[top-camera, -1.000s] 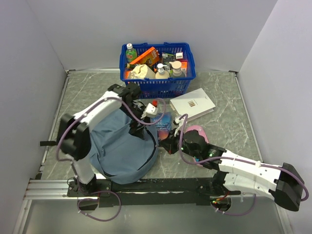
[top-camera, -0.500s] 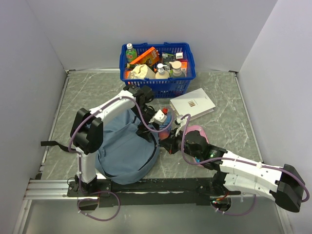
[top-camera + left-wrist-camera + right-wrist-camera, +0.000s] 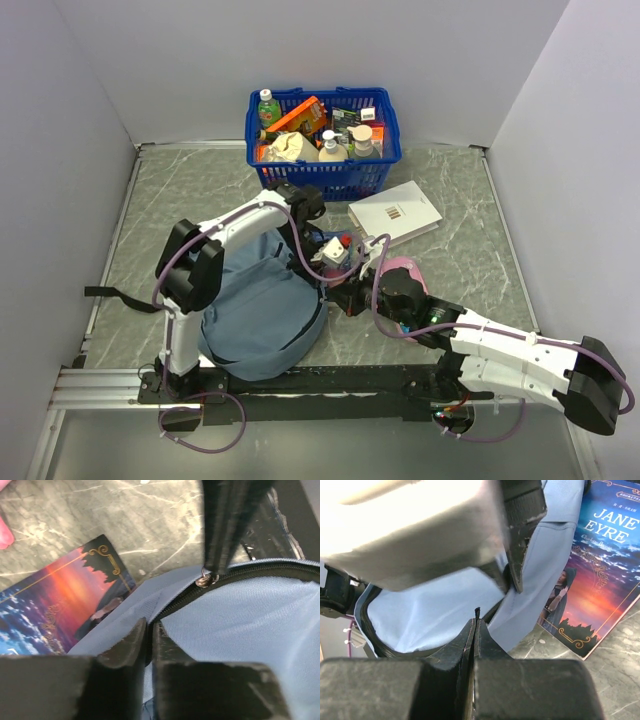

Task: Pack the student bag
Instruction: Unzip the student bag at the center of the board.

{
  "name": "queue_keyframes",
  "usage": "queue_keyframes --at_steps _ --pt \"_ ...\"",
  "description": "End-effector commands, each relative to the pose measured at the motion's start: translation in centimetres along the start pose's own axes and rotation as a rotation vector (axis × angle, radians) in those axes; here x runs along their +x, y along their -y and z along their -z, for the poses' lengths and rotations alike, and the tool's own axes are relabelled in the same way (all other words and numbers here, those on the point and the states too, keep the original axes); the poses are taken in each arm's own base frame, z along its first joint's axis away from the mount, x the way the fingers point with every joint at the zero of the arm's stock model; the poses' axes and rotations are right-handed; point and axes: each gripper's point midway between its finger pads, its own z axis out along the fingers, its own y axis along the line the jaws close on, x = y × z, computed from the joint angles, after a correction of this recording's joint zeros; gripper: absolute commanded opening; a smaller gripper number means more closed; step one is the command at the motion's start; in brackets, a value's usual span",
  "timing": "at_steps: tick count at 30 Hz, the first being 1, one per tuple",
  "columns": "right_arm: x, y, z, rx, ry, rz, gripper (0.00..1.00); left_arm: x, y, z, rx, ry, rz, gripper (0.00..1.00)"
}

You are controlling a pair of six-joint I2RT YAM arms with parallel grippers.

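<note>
The bag's far end (image 3: 265,241) is outward and left in the top view, so my left gripper will release the bag's zipper pull there next.
The student bag (image 3: 255,310), soft grey-blue fabric, lies at the near left of the table. Its dark zip (image 3: 240,572) curves across the left wrist view. My left gripper (image 3: 333,262) reaches over the bag to its right edge. There its jaws (image 3: 149,627) stand almost together, pinching one of the zip's two pulls. My right gripper (image 3: 345,297) is just below it, shut (image 3: 476,622) on the thin black zip pull (image 3: 477,612). Its dark fingers (image 3: 227,525) come down onto the metal slider (image 3: 202,581).
A Jane Eyre paperback (image 3: 600,565) lies flat beside the bag's opening, under both grippers. A pink pencil case (image 3: 402,270) and a white book (image 3: 395,213) lie to the right. A blue basket (image 3: 322,140) of several items stands at the back. A bag strap (image 3: 110,295) trails left.
My left arm has swung right across the bag and its jaws have closed from wide open onto a zipper pull at the bag's edge. The right arm has stayed put.
</note>
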Motion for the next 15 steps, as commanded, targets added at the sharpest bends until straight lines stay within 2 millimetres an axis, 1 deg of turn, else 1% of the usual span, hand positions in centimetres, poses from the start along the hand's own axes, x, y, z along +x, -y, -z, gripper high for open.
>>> queue_keyframes --at_steps 1,2,3,4,6,7,8,10,11,12,14,15 --pt "-2.4 -1.1 0.1 -0.039 0.092 -0.012 0.00 -0.2 -0.9 0.4 -0.012 -0.034 0.011 0.05" --pt "-2.3 -0.9 0.2 -0.032 0.090 -0.011 0.00 -0.3 -1.2 1.0 -0.045 -0.044 0.028 0.02" --pt "-2.3 -0.9 0.2 -0.033 0.088 -0.011 0.00 -0.5 -2.3 1.4 -0.092 -0.039 0.016 0.01" --pt "-2.1 -0.8 0.3 -0.031 0.085 -0.009 0.00 -1.0 -2.9 2.2 -0.133 -0.032 0.012 0.01" --pt "-2.2 -0.8 0.4 -0.031 0.089 -0.003 0.00 -1.2 -4.5 3.8 -0.225 -0.010 0.078 0.01" --pt "-2.3 -0.9 0.5 -0.032 0.090 0.000 0.00 -1.6 -6.2 4.7 -0.294 0.012 0.065 0.01" --pt "-2.3 -1.0 0.6 -0.034 0.088 -0.001 0.00 -1.6 -6.8 5.9 -0.344 0.033 0.124 0.01" --pt "-2.3 -1.2 0.8 -0.043 0.089 0.000 0.00 -1.7 -8.0 7.3 -0.411 0.052 0.133 0.01" --pt "-2.0 -1.3 0.9 -0.046 0.079 0.002 0.00 -1.4 -8.2 8.0 -0.436 0.057 0.177 0.01" --pt "-2.2 -1.6 1.0 -0.055 0.080 0.003 0.00 -0.9 -8.6 8.5 -0.466 0.040 0.197 0.01" --pt "-1.9 -1.8 1.2 -0.065 0.071 0.006 0.00 -0.4 -9.3 9.3 -0.513 0.034 0.238 0.01" --pt "-1.6 -2.3 1.3 -0.080 0.064 0.010 0.00 0.0 -9.5 9.7 -0.537 0.020 0.259 0.01"
